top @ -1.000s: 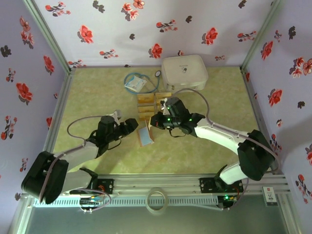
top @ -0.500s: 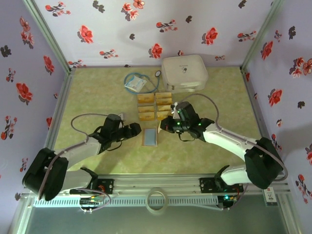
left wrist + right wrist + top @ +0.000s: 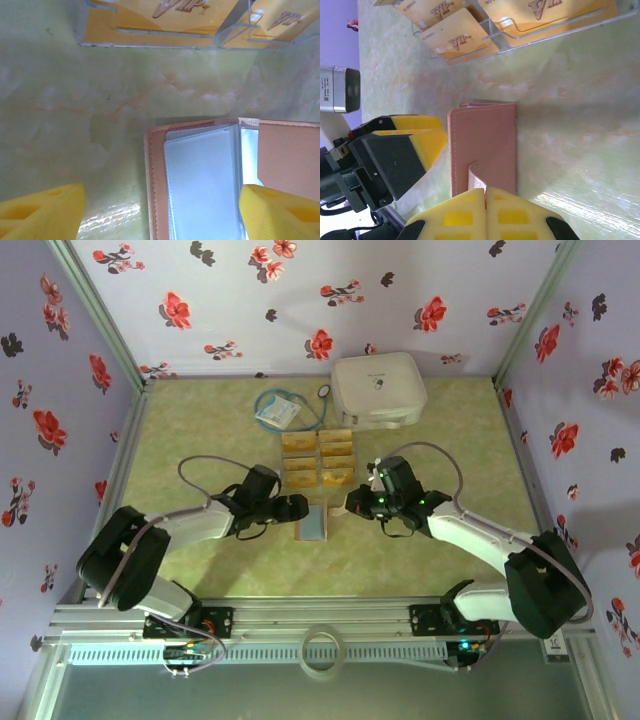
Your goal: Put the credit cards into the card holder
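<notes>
The cover stands half-raised, so my right gripper will next keep hold of the strap and move away from the sleeve page [image 3: 200,185], down toward the bare tabletop beside the cover.
The card holder [image 3: 313,524] lies open on the table, grey-blue sleeves up. Its reddish-brown cover [image 3: 482,132] faces the right wrist camera, and my right gripper [image 3: 485,197] is shut on the cover's small strap. My left gripper [image 3: 160,215] is open; its yellow fingers [image 3: 42,212] straddle the holder's sleeve page [image 3: 200,185], just to its left in the top view [image 3: 296,510]. The right gripper [image 3: 350,504] stands at the holder's right edge. Several golden credit cards [image 3: 318,458] lie in clear trays just beyond the holder [image 3: 150,17] [image 3: 455,35].
A large white rounded case [image 3: 378,388] sits at the back. A blue-white packet with a looped stethoscope [image 3: 277,412] lies left of it. Flowered walls close three sides. A tape roll [image 3: 320,648] rests on the front rail.
Both grippers have shifted right and nearer the front. The holder went from tilted to lying flat and open, a little further right. The left gripper has closed in on it.
</notes>
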`<state>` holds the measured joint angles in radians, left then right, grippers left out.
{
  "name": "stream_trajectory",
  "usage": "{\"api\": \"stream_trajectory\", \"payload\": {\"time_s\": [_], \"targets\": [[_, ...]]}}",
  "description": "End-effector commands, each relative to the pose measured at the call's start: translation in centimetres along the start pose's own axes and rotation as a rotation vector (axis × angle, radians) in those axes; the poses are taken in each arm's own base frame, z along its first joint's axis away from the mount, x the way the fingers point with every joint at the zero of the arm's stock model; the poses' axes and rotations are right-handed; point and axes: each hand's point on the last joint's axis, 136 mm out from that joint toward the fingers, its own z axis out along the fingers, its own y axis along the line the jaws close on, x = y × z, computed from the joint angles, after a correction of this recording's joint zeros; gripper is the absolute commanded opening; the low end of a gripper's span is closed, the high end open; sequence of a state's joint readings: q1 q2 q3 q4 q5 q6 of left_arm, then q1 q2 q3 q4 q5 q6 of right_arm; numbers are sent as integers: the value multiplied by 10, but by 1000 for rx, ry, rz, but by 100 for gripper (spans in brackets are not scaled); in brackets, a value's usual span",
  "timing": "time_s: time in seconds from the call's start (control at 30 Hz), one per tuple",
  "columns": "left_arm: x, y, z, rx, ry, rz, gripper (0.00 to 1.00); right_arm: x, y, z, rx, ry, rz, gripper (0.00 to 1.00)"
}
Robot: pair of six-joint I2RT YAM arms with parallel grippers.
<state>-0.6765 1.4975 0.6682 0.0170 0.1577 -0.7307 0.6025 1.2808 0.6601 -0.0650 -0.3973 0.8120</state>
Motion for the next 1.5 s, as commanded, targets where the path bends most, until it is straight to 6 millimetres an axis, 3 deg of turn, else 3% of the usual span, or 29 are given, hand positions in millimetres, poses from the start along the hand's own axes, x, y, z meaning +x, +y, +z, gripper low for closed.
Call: {"api": "stream_trajectory", "payload": {"time_s": [0.0, 0.23, 0.6, 0.77, 0.87, 0.97, 1.03, 1.2, 1.47], "targets": [[0, 1, 6, -58, 17, 60, 81, 2, -7, -5, -3, -4, -15, 0], [3, 4, 12, -106, 34, 88, 81, 6, -43, -8, 46, -14, 43, 0], [6, -4, 19, -101, 50, 110, 82, 10, -76, 2, 102, -1, 90, 0], [3, -15, 18, -31, 22, 93, 73, 9, -85, 12, 127, 10, 99, 1], [3, -20, 18, 11, 12, 78, 63, 8, -89, 19, 134, 20, 104, 6], [4, -22, 18, 28, 9, 66, 55, 6, -89, 21, 135, 24, 103, 13], [5, -21, 18, 29, 8, 62, 47, 5, -87, 20, 133, 21, 101, 25], [4, -21, 14, 28, -2, 62, 30, -1, -78, 3, 141, -20, 82, 39], [-3, -20, -1, 9, -46, 65, 28, -7, -43, -24, 100, -72, 19, 40]]}}
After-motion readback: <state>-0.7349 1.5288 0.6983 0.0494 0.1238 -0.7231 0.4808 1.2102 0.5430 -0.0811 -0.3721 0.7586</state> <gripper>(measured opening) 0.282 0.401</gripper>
